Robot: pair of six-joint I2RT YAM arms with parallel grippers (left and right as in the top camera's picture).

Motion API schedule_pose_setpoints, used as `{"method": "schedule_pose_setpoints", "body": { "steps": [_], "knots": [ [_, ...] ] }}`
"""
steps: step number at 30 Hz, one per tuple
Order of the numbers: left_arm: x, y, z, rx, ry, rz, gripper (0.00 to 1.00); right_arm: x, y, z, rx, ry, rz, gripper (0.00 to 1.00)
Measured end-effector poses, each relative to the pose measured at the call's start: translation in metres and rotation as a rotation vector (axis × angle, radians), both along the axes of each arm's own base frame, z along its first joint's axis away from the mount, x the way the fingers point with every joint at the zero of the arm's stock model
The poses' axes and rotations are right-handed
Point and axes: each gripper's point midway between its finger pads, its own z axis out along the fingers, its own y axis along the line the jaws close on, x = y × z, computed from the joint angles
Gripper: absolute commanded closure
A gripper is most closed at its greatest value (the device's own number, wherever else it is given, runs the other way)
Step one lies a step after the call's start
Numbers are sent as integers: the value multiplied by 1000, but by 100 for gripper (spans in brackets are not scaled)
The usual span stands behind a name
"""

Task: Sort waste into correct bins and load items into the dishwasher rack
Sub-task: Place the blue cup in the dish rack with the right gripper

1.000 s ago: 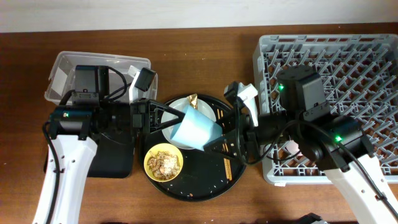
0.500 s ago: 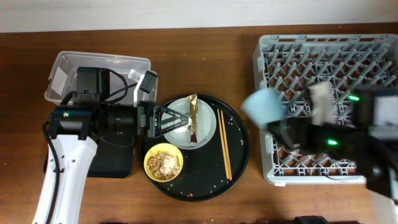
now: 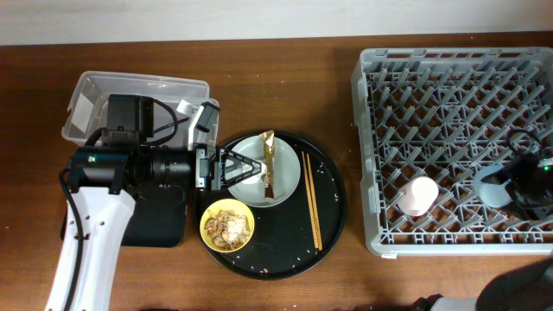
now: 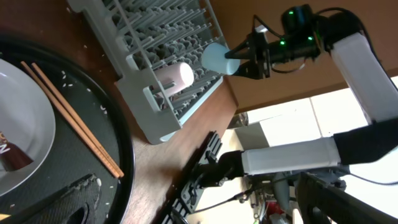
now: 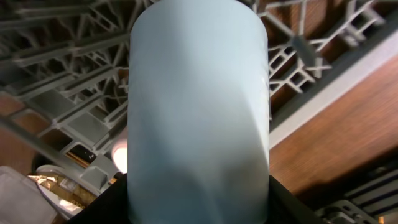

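Observation:
My left gripper draws back and down next, turning downward, onto the bowl's chopstick-side rim [image 3: 251,225]. It lies below and back of my gripper, where bare tray leaves room.
My right gripper [image 5: 199,205] is shut on the blue cup [image 5: 199,106] and holds it above the right part of the light-grey dishwasher rack [image 3: 449,69]; overhead the cup [image 3: 491,187] shows near the rack's right edge. A pink cup [image 3: 421,195] lies in the rack. My left gripper [image 3: 251,168] hangs open over the grey plate [image 3: 289,183], which carries the gold-brown wrapper [image 3: 268,162]. The yellow bowl [image 3: 227,226] holds food scraps. The chopsticks [image 3: 310,200] lie on the round black tray [image 3: 333,216].
The clear plastic box [image 3: 130,91] stands at the back left, partly under my left arm. The shallow black tray [image 3: 160,220] sits beside the round tray. In the left wrist view the rack [image 4: 143,37], pink cup [image 4: 174,76] and blue cup [image 4: 219,58] show.
My right gripper has carried the blue cup from above the round tray to the rack's right side. My left gripper has opened and stayed over the plate.

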Motion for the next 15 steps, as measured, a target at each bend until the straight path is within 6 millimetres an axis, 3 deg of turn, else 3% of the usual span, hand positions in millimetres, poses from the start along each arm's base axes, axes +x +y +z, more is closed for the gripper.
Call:
{"method": "schedule_pose_setpoints", "body": {
  "steps": [2, 3, 4, 5, 6, 12, 15],
  "knots": [
    [1, 1, -2, 12, 0, 6, 1, 3, 3, -12, 58, 29, -1, 48],
    [1, 1, -3, 16, -1, 8, 1, 4, 3, -14, 69, 33, -2, 43],
    [1, 1, -3, 18, -1, 9, 1, 4, 4, -15, 75, 34, -2, 35],
    [2, 2, -3, 20, -1, 10, 1, 3, 6, -14, 85, 37, -4, 21],
    [2, 2, -3, 21, -1, 10, 1, 3, 6, -14, 86, 38, -8, 15],
    [1, 1, -5, 31, 0, 10, 1, 3, 15, -10, 131, 31, -5, 16],
    [-2, -2, -11, 96, -19, 12, 1, 10, 21, 5, 147, -35, 42, 16]
  ]
}}
